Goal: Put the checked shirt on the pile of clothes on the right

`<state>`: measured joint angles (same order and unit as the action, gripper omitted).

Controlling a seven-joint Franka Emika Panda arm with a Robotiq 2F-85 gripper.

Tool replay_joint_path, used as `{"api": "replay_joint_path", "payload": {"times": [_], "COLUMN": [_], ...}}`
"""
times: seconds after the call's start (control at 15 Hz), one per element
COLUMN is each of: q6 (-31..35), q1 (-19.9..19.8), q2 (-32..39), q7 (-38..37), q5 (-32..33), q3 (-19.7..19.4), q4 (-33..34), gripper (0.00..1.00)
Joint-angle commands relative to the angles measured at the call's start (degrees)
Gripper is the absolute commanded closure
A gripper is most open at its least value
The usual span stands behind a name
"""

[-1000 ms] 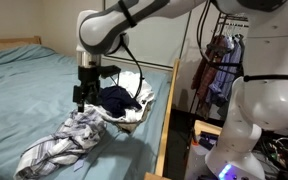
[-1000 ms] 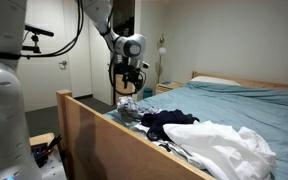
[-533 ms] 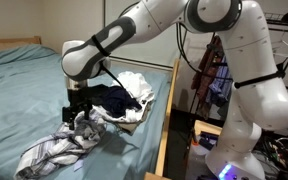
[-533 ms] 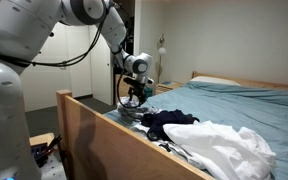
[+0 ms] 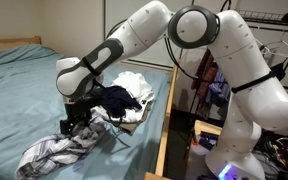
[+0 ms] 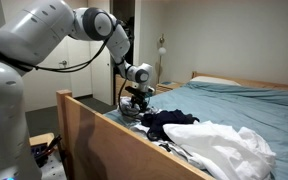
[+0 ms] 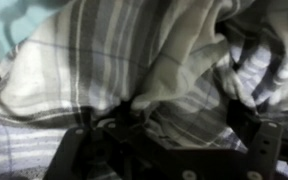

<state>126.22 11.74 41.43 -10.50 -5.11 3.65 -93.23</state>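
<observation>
The gripper will stay low, and next it will close on a fold of the checked shirt (image 5: pixel 56 150).
The checked shirt (image 5: pixel 56 150) lies crumpled on the teal bed, grey-white with dark lines. It fills the wrist view (image 7: pixel 134 55). My gripper (image 5: pixel 76 124) is lowered onto the shirt's upper end, next to the pile of clothes (image 5: pixel 127 97). In the wrist view the gripper (image 7: pixel 169 125) has its two fingers wide apart, with folds of shirt fabric between them. The pile holds a dark blue garment and white cloth, and also shows in an exterior view (image 6: pixel 209 138). There the gripper (image 6: pixel 134 108) sits low behind the bed's wooden rail.
The wooden bed frame rail (image 5: pixel 167 120) runs along the bed's edge beside the pile. The teal bedsheet (image 5: pixel 24 85) stretches away from the shirt. A clothes rack with hanging garments (image 5: pixel 216 70) stands beyond the rail. A door and a lamp (image 6: pixel 162 48) are behind.
The arm has bent down and the gripper has dropped from above the clothes onto the checked shirt's upper end. The shirt and pile lie as before.
</observation>
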Motion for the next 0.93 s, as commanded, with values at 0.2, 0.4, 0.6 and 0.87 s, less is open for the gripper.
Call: {"api": "replay_joint_path", "payload": {"times": [0.2,0.4,0.6,0.87], "q6": [-4.37,-5.98,-7.22,-8.86], "q1": [0.03,-0.66,-1.19,-2.45], "q2": [3.45,2.74,2.28,2.07], "q7": [-1.42,-0.28,0.08,2.42], "q5": [0.92,0.23,-0.22,-0.97], "q3": [-0.52,0.03,0.21,1.11], "q4": [5.49,6.07,6.58,7.12], "gripper": [0.47,0.67,0.86,0.98]}}
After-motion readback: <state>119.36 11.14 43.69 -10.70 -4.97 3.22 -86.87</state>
